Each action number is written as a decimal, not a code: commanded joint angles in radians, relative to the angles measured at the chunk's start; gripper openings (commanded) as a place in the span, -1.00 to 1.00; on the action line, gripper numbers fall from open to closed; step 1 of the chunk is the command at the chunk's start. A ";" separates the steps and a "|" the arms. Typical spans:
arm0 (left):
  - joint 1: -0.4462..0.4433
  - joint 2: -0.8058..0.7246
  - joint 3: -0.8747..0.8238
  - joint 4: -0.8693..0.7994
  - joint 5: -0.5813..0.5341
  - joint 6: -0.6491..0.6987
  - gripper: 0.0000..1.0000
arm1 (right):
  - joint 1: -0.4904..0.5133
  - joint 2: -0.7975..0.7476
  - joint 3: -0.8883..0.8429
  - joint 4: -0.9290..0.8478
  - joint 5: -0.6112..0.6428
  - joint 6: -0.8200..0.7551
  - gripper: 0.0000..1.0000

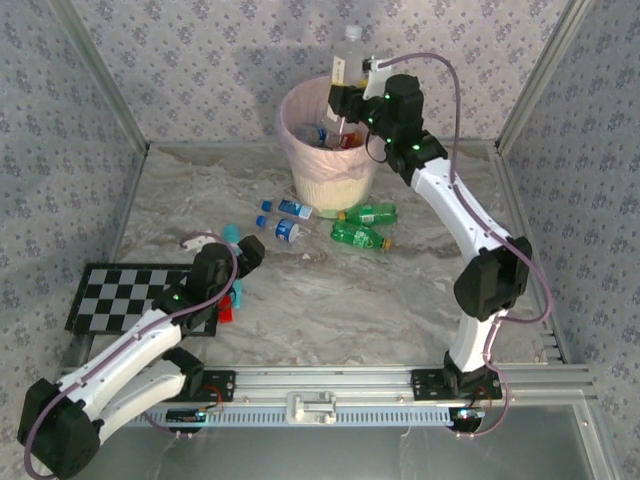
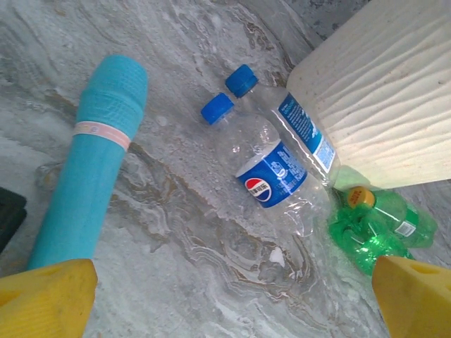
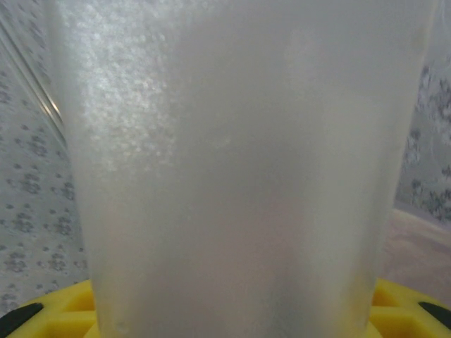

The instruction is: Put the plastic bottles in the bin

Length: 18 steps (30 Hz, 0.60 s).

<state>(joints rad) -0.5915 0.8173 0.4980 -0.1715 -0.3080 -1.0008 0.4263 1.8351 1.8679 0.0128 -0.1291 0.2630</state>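
The upright bottle in my right gripper should next come down, slightly toward the pink-lined opening of the bin below. I should release it over the bottles inside.
The cream bin [image 1: 325, 175] with a pink liner stands at the back centre, with several bottles [image 1: 322, 134] inside. Above its rim, my right gripper [image 1: 345, 97] is shut on a clear white-capped bottle [image 1: 351, 48], held upright; its frosted body [image 3: 246, 169] sits close in the right wrist view. Two blue-capped clear bottles [image 1: 287, 208] [image 1: 283, 230] and two green ones [image 1: 370, 213] [image 1: 358, 237] lie in front of the bin. My left gripper [image 1: 246, 250] is open, low over the table, short of the Pepsi bottle [image 2: 271, 169] and the green bottles [image 2: 373, 229].
A teal stick-like tool [image 2: 88, 183] lies beside the left gripper, a separate red object next to its near end [image 1: 226, 312]. A checkerboard mat [image 1: 110, 295] lies at the left. Patterned walls enclose the marble table [image 1: 400, 300]. The bin's wall [image 2: 380, 91] rises just behind the bottles.
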 commanded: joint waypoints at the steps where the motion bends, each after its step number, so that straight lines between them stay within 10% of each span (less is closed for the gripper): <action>1: -0.008 -0.050 -0.005 -0.055 -0.048 -0.012 1.00 | 0.010 0.061 0.058 -0.028 0.048 0.012 -0.21; 12: -0.006 -0.108 -0.024 -0.085 -0.078 -0.025 1.00 | 0.021 0.220 0.258 -0.243 -0.005 0.027 0.16; 18: -0.005 -0.098 -0.019 -0.079 -0.080 -0.024 1.00 | 0.029 0.188 0.298 -0.265 0.032 0.004 1.00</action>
<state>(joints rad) -0.5915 0.7212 0.4774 -0.2417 -0.3622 -1.0157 0.4480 2.0583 2.1220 -0.2337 -0.1154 0.2729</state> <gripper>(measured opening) 0.998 0.966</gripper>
